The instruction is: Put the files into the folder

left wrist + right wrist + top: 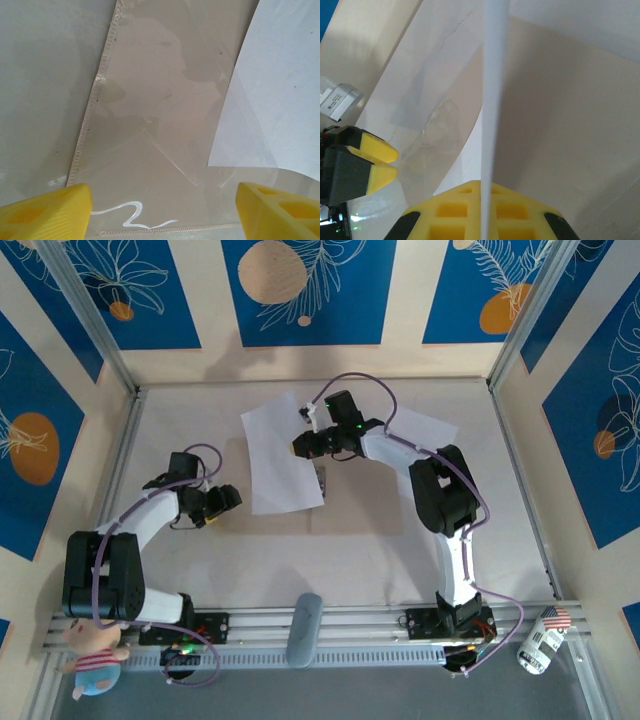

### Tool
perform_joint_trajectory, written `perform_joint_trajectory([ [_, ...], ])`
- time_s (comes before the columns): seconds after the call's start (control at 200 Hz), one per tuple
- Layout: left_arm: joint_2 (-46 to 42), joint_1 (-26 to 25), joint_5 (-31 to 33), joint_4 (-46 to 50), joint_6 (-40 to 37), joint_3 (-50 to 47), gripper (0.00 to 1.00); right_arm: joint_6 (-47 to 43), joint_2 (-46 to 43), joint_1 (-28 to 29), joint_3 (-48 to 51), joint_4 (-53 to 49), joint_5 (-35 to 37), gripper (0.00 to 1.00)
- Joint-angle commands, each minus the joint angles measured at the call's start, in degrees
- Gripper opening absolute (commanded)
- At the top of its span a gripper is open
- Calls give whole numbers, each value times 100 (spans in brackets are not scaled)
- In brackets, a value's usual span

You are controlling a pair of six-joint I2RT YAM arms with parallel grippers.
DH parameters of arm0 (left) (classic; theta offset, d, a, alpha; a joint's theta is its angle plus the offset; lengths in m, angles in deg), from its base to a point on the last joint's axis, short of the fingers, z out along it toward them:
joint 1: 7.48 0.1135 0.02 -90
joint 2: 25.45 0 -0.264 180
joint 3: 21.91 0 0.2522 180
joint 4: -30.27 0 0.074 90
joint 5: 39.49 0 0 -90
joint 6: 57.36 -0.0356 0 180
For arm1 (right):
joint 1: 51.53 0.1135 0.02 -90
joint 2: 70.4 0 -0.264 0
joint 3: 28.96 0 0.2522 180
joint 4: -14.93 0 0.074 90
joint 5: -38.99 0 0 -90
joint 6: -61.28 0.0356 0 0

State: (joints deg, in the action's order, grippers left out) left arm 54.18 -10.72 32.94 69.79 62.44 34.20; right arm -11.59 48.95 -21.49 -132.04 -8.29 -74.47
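I will next pull the white file back slightly with my right gripper and release its edge, since the file's far end sticks out past the folder point(150, 125).
My right gripper point(312, 445) is shut on the right edge of a white sheet of paper point(278, 455) in the middle of the table. In the right wrist view that sheet point(492, 90) runs edge-on between the yellow fingers point(455, 210). A second white sheet of paper point(425, 425) lies flat further right, partly under the right arm. The folder point(150, 125) is a thin, glossy tan sleeve with a stitched edge, flat on the table below my left gripper point(162, 200). A corner of the held sheet point(280, 90) lies inside it, under the clear film. My left gripper point(225, 502) hovers open and empty.
Blue-patterned walls close the table point(380, 540) on three sides. At the near edge, a metal rail carries a grey object point(303, 628). A plush toy point(95, 655) sits at the near left corner and a white can point(540, 640) at the near right.
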Motion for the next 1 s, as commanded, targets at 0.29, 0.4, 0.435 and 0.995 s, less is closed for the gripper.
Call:
perform_joint_trajectory([
  [0.29, 34, 52, -107, -43, -78, -69, 76, -202, -16, 160, -247, -440, -107, 0],
  [0.4, 46, 57, -128, -80, -45, -103, 76, -193, -43, 169, -179, -417, -80, 0],
  [0.435, 44, 53, -141, -93, -45, -117, 76, -171, -44, 168, -160, -419, -71, 0],
  [0.995, 25, 53, -160, -107, -22, -157, 76, 503, 97, 112, -221, -694, 6, 1],
])
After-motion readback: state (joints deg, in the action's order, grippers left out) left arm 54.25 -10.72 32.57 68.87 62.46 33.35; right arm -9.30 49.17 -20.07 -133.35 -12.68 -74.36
